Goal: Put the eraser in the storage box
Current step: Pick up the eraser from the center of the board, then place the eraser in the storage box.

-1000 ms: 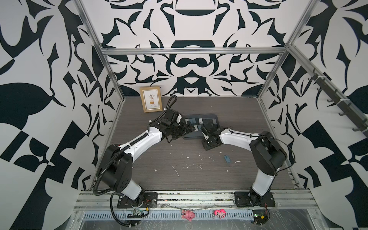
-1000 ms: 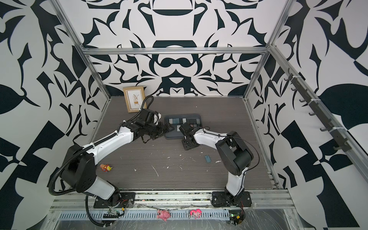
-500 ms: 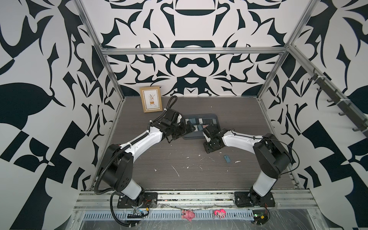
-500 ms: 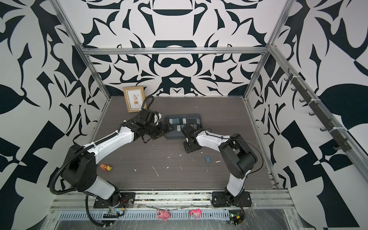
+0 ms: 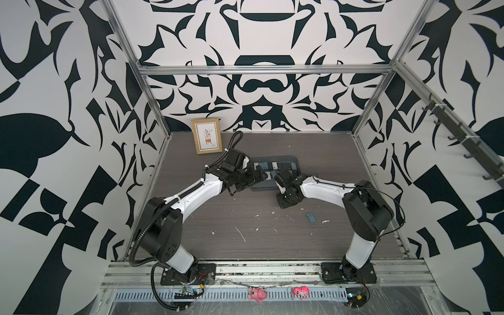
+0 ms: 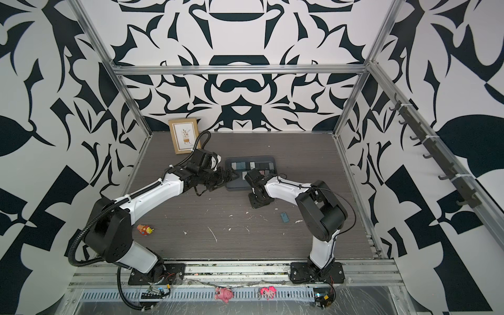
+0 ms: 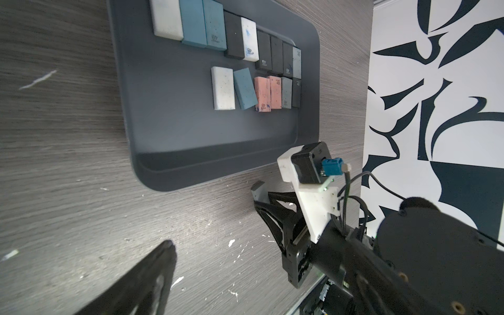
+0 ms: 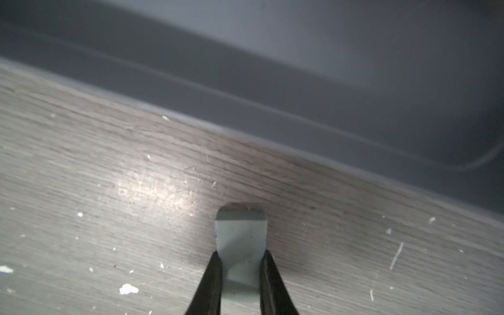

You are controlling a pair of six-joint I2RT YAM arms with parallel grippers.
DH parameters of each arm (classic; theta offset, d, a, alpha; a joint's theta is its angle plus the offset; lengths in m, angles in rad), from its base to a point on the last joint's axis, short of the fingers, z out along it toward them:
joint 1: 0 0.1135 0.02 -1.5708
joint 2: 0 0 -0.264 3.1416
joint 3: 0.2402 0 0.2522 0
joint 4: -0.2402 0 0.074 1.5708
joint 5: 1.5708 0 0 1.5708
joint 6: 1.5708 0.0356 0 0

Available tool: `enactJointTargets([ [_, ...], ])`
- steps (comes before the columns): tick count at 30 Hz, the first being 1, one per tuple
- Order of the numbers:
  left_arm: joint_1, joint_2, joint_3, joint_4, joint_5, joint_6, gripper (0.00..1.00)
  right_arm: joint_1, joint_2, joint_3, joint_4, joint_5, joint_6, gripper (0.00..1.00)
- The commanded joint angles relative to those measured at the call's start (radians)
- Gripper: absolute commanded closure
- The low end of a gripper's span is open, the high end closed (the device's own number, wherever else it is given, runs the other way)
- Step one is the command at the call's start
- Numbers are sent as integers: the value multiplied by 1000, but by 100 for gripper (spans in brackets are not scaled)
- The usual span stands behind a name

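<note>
The bare bottom of the storage box beside the front white eraser lies outward, so my right gripper will next lift outward over the storage box's near rim, lower and release.
A pale grey eraser [image 8: 241,234] is clamped between the black fingers of my right gripper [image 8: 241,257], which is shut on it. It hangs low over the wood tabletop, just outside the front rim of the storage box [image 8: 272,109]. That dark slate-grey tray [image 7: 169,122] holds several erasers [image 7: 223,88] in two rows. In the left wrist view the right gripper [image 7: 257,189] points at the tray's near long side. My left gripper [image 5: 258,176] is open and empty over the tray's left edge; both of its fingers [image 7: 166,253] show.
A loose blue eraser [image 5: 311,217] lies on the table in front of the right arm. A wooden picture frame [image 5: 208,135] leans on the back wall. A small red-and-yellow toy [image 6: 144,229] sits near the left arm's base. White crumbs litter the tabletop.
The right gripper's jaws have closed on the grey eraser. Both arms have hardly moved.
</note>
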Motion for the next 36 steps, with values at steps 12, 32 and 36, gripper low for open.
enactJointTargets([
  [12, 167, -104, -92, 41, 120, -27, 1, -6, 78, 460, -232, -27, 99, 86],
  [32, 259, -106, -152, 57, 199, 1, 1, -5, 495, 871, -218, -101, 209, 81],
  [36, 264, -98, -152, 59, 208, 5, 1, -6, 528, 927, -244, -81, 202, 79],
])
